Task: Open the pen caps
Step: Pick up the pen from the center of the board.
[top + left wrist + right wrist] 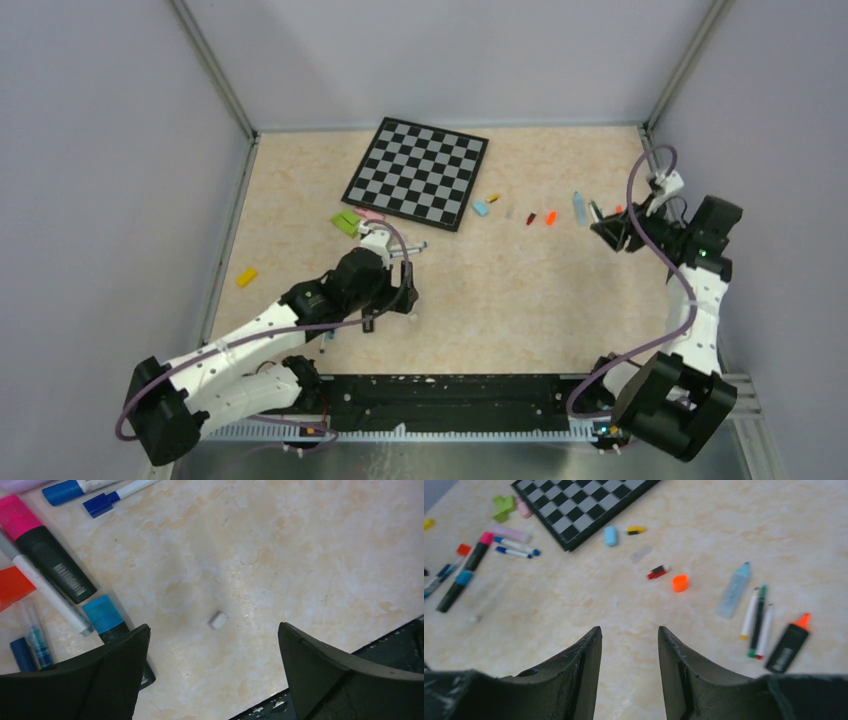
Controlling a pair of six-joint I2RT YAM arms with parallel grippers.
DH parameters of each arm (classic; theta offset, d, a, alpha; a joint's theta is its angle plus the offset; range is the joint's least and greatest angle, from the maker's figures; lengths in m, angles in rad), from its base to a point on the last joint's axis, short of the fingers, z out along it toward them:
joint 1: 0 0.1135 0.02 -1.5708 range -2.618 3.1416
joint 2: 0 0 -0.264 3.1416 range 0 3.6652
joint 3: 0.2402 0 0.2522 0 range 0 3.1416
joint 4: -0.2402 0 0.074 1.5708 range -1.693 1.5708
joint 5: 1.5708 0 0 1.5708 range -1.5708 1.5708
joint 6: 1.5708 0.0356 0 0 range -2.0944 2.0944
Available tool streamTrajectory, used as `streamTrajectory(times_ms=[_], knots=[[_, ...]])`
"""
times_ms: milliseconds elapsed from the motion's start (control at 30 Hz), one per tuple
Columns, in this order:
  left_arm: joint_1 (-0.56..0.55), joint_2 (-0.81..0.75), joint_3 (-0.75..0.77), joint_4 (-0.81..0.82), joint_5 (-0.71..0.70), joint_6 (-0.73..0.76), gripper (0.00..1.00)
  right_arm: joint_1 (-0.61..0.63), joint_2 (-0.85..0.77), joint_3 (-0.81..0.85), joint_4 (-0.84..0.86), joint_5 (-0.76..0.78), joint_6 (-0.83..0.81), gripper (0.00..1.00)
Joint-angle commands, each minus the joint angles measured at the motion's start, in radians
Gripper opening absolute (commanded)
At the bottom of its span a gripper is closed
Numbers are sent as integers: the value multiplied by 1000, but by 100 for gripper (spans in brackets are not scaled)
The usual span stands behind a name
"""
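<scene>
The cyan-capped highlighter's black body (pixel 368 325) (pixel 148 675) is slanted below my left gripper. I need to move my left gripper to its left in the wrist view next, turn it along that body and go down.
My left gripper (pixel 214 630) is open and empty above bare table, with a small white bit (pixel 218 620) between its fingers. Left of it lie capped pens: a black highlighter with a pink cap (pixel 17 520), one with a cyan cap (pixel 103 614), and white pens with blue caps (pixel 100 504). My right gripper (pixel 629 628) is open and empty, raised over the table. Ahead of it lie loose caps: orange (pixel 680 583), red-black (pixel 657 572), cyan (pixel 610 535). To its right lie a light-blue highlighter (pixel 734 590), three thin pens (pixel 756 620) and an uncapped orange-tipped black highlighter (pixel 789 642).
The checkered board (pixel 415 170) lies at the back centre. A green piece (pixel 346 221) and a pink one (pixel 370 214) sit by its left corner. A yellow cap (pixel 246 277) lies near the left wall. The left gripper (pixel 392 305) is mid-table, the right gripper (pixel 608 228) at the far right.
</scene>
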Motion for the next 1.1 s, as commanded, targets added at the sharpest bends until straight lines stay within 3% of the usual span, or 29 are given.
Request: streamTrajectory(times_ms=[0, 133, 267, 600, 900, 1067], knots=[[-3, 135, 123, -166, -89, 39, 99, 2, -125, -220, 227, -231, 160, 45], [-4, 256, 152, -166, -160, 45, 98, 2, -218, -308, 367, -261, 228, 47], [-3, 308, 187, -195, -231, 29, 95, 1, -195, -274, 310, -243, 205, 47], [-3, 217, 20, -230, -276, -212, 86, 2, -193, -261, 273, -230, 191, 47], [25, 209, -67, -144, -254, -252, 84, 3, -190, -267, 278, -231, 196, 47], [51, 217, -87, -133, -240, -267, 72, 3, -188, -269, 279, -227, 194, 47]])
